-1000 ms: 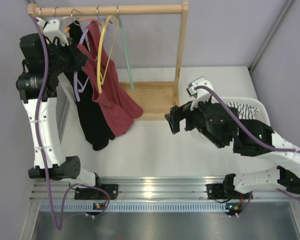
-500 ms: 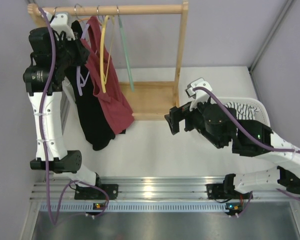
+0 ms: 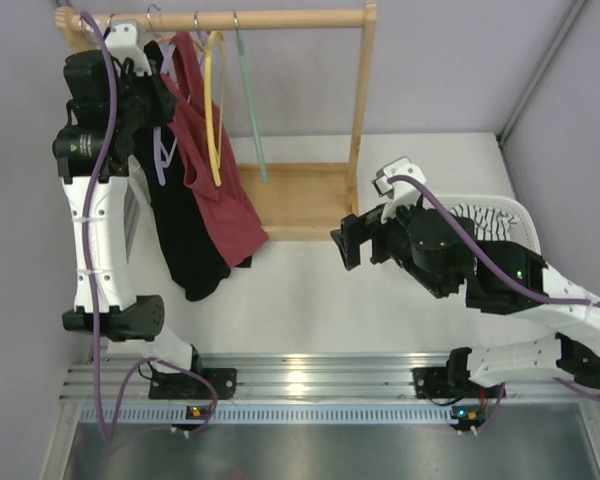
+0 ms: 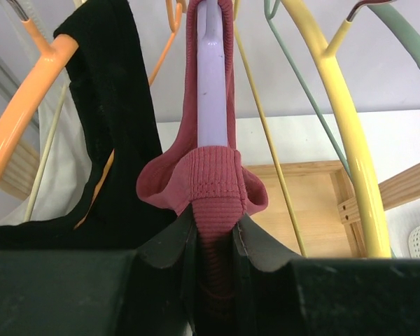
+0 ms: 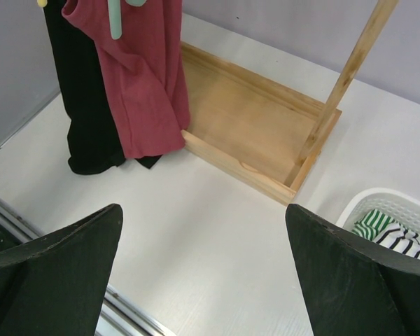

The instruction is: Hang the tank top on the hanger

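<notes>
The robot's left gripper should move slightly toward the yellow hanger and open at the lavender hanger's arm tip (image 3: 163, 131) (image 4: 215, 173) to let go of the ribbed strap end, which is already wrapped around it.
The maroon tank top (image 3: 218, 190) hangs from the wooden rail, its strap draped over the lavender hanger (image 4: 211, 84). The hanger also shows in the top view (image 3: 160, 150). My left gripper (image 3: 152, 100) is high at the rail's left end. In the left wrist view my left gripper (image 4: 213, 234) is shut on the tank top's ribbed strap end (image 4: 213, 192), which wraps the hanger's arm tip. My right gripper (image 3: 344, 240) is open and empty above the table, right of the rack base. The tank top's lower part shows in the right wrist view (image 5: 143, 77).
A long black garment (image 3: 185, 245) on an orange hanger (image 4: 24, 112) hangs left of the tank top. A yellow hanger (image 3: 212, 100) and a pale green hanger (image 3: 252, 110) hang to its right. A wooden rack base (image 3: 300, 200) and post (image 3: 360, 100) stand mid-table. A white basket (image 3: 495, 215) holds striped cloth.
My left arm has moved slightly right and toward the rail, carrying the hanger and tank top with it. The right arm has stayed still.
</notes>
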### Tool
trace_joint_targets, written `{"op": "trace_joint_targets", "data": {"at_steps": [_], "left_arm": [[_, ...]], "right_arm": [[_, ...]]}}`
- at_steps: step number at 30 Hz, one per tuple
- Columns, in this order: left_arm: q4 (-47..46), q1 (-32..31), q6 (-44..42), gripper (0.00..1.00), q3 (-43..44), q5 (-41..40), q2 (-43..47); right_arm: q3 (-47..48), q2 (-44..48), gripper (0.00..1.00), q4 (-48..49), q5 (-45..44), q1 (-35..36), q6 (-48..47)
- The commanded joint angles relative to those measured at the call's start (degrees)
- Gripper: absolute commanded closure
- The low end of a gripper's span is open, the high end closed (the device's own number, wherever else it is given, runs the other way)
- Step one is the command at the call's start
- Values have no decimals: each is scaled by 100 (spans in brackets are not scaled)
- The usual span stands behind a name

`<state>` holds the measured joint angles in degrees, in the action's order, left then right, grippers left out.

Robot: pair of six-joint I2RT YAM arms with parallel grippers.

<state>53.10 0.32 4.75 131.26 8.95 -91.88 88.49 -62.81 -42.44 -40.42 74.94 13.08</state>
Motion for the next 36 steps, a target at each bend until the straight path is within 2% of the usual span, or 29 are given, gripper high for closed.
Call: {"op": "trace_joint_targets", "data": {"at_steps": [1,7,14,17,18,22,31,34,36], "left_arm": [[-889,-14,-10,100,259,28,-14],[-810,-14,-10,100,146,168,-164],[-977,-5,8,100,-400,160,117],[-942,-5,8,83,-443,72,248],[-968,-14,8,72,-470,46,293],[-1117,-14,43,57,-645,-244,644],[-1153,-5,113,48,-698,-411,1232],[-1258,-5,280,46,-751,-140,1531],[-1450,-5,596,46,-830,629,1646]], "right_arm": [[-33,146,0,183,-62,3,-34],[-95,172,0,183,-36,3,1],[-121,172,0,183,-1,3,37],[-130,181,0,192,8,3,54],[-139,181,0,192,17,3,63],[-148,190,0,209,35,3,63],[-200,190,0,227,43,3,63],[-235,207,0,218,0,3,98],[-288,207,0,209,-53,3,150]]}}
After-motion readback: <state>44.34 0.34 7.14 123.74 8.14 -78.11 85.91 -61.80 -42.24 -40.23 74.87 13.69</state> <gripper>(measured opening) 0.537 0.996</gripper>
